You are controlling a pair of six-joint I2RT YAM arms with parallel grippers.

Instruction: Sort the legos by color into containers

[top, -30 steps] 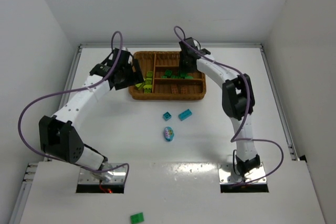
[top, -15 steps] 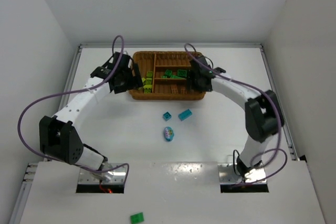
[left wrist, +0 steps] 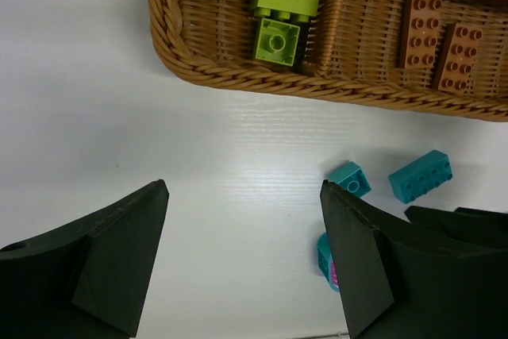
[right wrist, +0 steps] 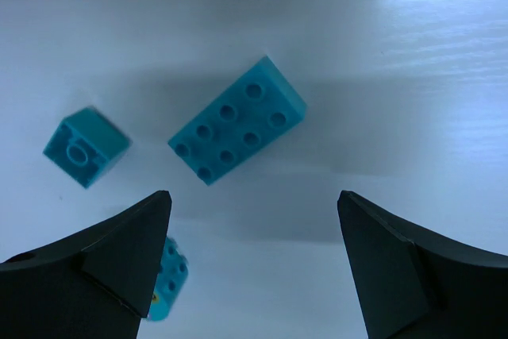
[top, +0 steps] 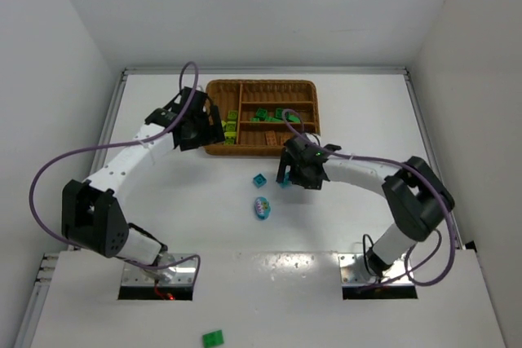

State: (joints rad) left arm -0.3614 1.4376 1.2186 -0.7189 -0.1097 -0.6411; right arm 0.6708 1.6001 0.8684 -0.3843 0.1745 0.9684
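I will next bring my right gripper down and to its left in the top view, with its fingers on both sides of the long teal lego (right wrist: 238, 122), because that lego is below.
The brown wicker tray (top: 259, 151) holds lime green legos (top: 231, 128) in its narrow left section, dark green ones (top: 265, 114) in a long section and orange-brown ones (top: 269, 136) in the front section. On the table in front lie a small teal lego (top: 259, 179), a long teal lego (right wrist: 236, 120) and a rounded teal piece (top: 262, 207). My right gripper (right wrist: 255, 194) hangs open just above the table, the long teal lego slightly ahead of its tips. My left gripper (left wrist: 244, 188) stands open and empty over bare table by the tray's front left corner (left wrist: 238, 77).
A dark green brick (top: 213, 337) lies on the near ledge, below the arm bases. White walls close in the table on the left, right and back. The left wrist view shows lime bricks (left wrist: 277, 37) and two orange-brown bricks (left wrist: 421, 31) inside the tray.
My right arm has swung from over the tray down to the table in front of it, and its jaws have opened. The left gripper has shifted slightly toward the tray's front corner.
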